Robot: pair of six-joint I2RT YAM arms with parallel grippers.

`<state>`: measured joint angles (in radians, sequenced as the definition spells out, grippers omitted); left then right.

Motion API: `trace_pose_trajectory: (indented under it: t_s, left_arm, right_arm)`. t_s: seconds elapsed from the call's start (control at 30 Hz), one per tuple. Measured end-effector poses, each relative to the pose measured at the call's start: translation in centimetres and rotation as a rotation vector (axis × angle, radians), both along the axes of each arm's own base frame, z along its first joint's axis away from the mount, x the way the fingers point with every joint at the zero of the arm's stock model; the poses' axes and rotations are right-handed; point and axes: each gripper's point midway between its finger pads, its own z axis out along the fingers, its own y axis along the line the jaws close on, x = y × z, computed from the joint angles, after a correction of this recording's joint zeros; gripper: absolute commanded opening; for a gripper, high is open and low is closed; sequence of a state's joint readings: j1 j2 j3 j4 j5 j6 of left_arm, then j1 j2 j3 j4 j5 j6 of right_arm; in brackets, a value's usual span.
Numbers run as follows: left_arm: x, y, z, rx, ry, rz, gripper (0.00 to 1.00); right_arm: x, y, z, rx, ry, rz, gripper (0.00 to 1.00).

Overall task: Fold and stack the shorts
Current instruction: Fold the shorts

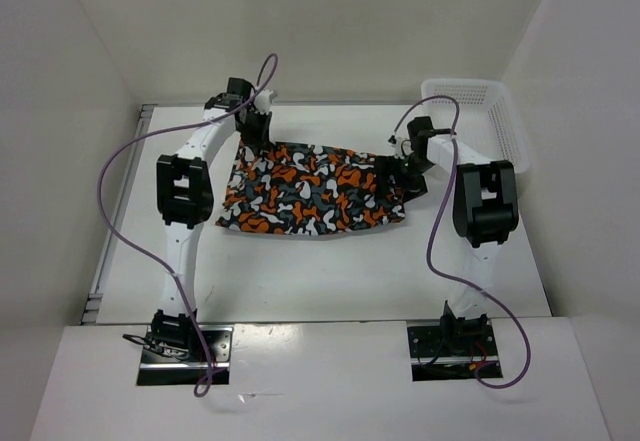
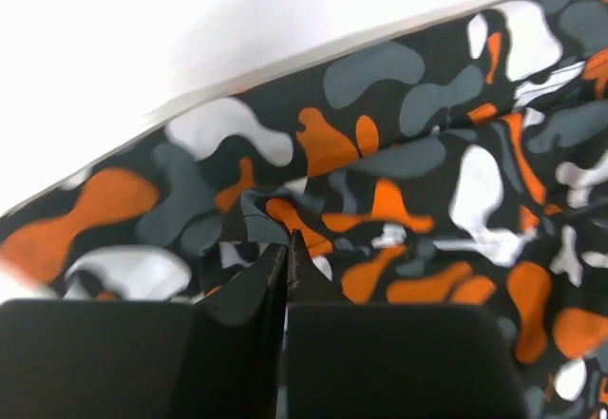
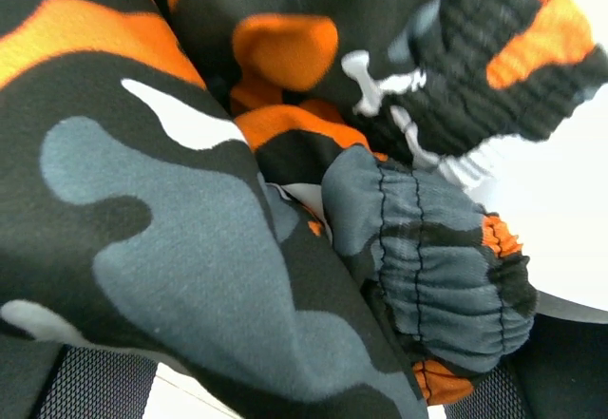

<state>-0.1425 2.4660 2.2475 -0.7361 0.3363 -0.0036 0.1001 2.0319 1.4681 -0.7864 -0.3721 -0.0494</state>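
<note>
The robot's right gripper will next ease to the left in the top view and close on the fold of the shorts' gathered waistband, which already sits between its open fingers.
The shorts [image 1: 310,189], printed in orange, black, grey and white blotches, lie spread flat across the middle of the white table [image 1: 330,271]. My left gripper [image 1: 250,136] is at their far left corner. In the left wrist view its black jaws are pressed together, and the left gripper [image 2: 287,243] pinches a small pucker of the shorts [image 2: 418,172] at its tips. My right gripper [image 1: 405,176] is at the right edge. There the right gripper [image 3: 299,371] stands wide open, with the bunched elastic waistband [image 3: 437,267] heaped between its mesh-padded fingers [image 3: 90,381].
A white plastic mesh basket [image 1: 485,111] stands at the far right corner of the table, just behind the right arm. White walls close in the table on the left, back and right. Purple cables loop off both arms.
</note>
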Motion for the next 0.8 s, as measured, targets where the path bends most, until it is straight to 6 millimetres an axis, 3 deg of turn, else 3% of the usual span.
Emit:
trace_pose_trajectory:
  t_s: [0.13,0.23,0.3,0.4,0.5,0.53,0.57,0.63,0.67,0.8]
  left_arm:
    - [0.5,1.8,4.4,0.043,-0.090,0.050,0.00]
    - [1.4,4.2,8.8,0.068,-0.193,0.111,0.00]
    - [2.1,6.1,10.5,0.084,-0.243,0.155,0.00]
    - [2.9,8.5,10.8,0.119,-0.272,0.214,0.00]
    - [3.1,10.1,8.6,0.168,-0.238,0.257,0.02]
    - [3.2,10.4,7.7,0.180,-0.228,0.264,0.10]
    - [3.4,10.6,6.9,0.190,-0.219,0.267,0.39]
    - [3.6,10.8,4.4,0.207,-0.181,0.270,0.77]
    - [3.5,10.8,3.6,0.209,-0.167,0.270,0.82]
    - [3.2,11.3,2.0,0.240,-0.132,0.281,0.87]
  right_arm:
    - [0.9,0.3,0.1,0.012,-0.009,-0.002,1.00]
    - [1.2,0.5,0.2,0.025,-0.015,-0.004,1.00]
    - [1.4,0.7,0.2,0.037,-0.013,-0.009,1.00]
    - [1.5,0.9,0.3,0.044,-0.012,-0.021,1.00]
    - [1.7,0.9,0.3,0.044,-0.009,-0.042,1.00]
    - [1.7,0.9,0.3,0.043,-0.010,-0.049,1.00]
    - [1.8,0.9,0.3,0.041,-0.009,-0.058,1.00]
    - [1.9,1.0,0.3,0.036,-0.009,-0.074,1.00]
    - [2.1,1.1,0.3,0.030,-0.011,-0.082,1.00]
    - [3.6,2.9,0.4,0.034,-0.037,-0.086,1.00]
